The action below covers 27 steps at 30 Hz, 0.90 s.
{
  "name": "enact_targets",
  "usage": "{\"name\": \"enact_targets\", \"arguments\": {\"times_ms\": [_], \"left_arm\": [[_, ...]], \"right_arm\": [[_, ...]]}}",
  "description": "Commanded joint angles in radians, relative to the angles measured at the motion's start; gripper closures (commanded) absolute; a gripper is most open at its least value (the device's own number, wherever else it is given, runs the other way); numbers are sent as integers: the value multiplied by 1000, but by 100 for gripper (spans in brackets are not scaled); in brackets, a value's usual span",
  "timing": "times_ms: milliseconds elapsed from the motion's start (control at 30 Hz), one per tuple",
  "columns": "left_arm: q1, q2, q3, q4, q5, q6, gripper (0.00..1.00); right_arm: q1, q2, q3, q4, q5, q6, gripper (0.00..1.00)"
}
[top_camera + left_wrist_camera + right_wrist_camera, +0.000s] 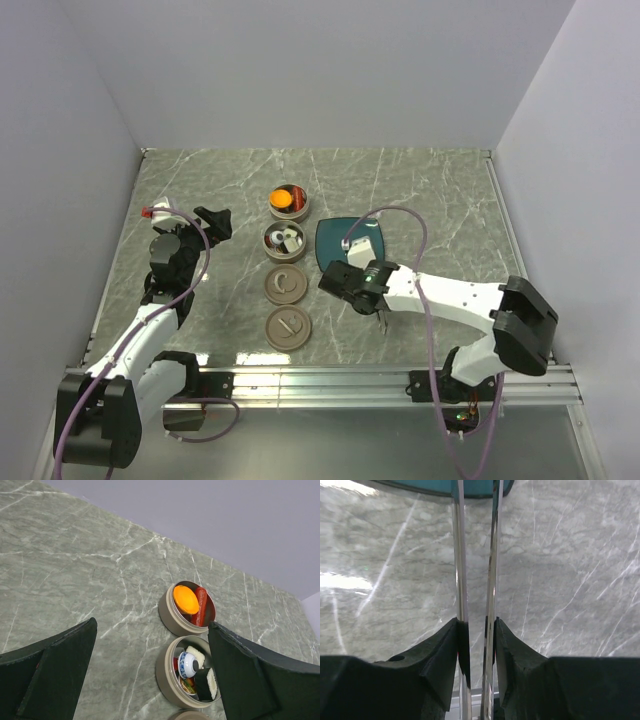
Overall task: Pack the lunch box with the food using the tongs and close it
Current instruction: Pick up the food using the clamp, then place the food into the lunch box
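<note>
The tongs' arms are close together, so my right gripper will next go up and outward over the teal plate [335,238], then bring the tongs down toward the far tin [289,201].
The lunch box is two round tins, both open. The far tin [306,208] [167,617] holds an orange ball [185,599] and a red sausage piece [201,606]. The near tin [266,240] [165,680] holds a white cube [196,656], a small blue-and-white bowl [187,664] and a dark-wrapped rice piece [207,684]. My right gripper [340,280] [475,625] is shut on the tongs [492,570]. Their two arms stand close together and reach to the teal plate [335,238] [420,486]; the tips are out of view. My left gripper [215,222] [152,630] hangs open, left of the tins.
Two round lids [284,285] [289,327] lie flat in a row in front of the tins. White walls close the table at the back and both sides. A metal rail [320,380] runs along the near edge.
</note>
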Motion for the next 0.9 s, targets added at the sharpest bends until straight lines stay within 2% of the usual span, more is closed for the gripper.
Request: {"name": "enact_targets", "arguments": {"times_ms": [0, 367, 633, 867], "left_arm": [[5, -13, 16, 35, 10, -3, 1], [7, -2, 21, 37, 13, -3, 1], [7, 2, 19, 37, 13, -2, 1], [7, 15, 22, 41, 12, -3, 1]], "right_arm": [[-3, -72, 60, 42, 53, -43, 65], [-3, -46, 222, 209, 33, -237, 65], [-69, 97, 376, 331, -54, -389, 65], [-131, 230, 474, 378, -151, -455, 65]]}}
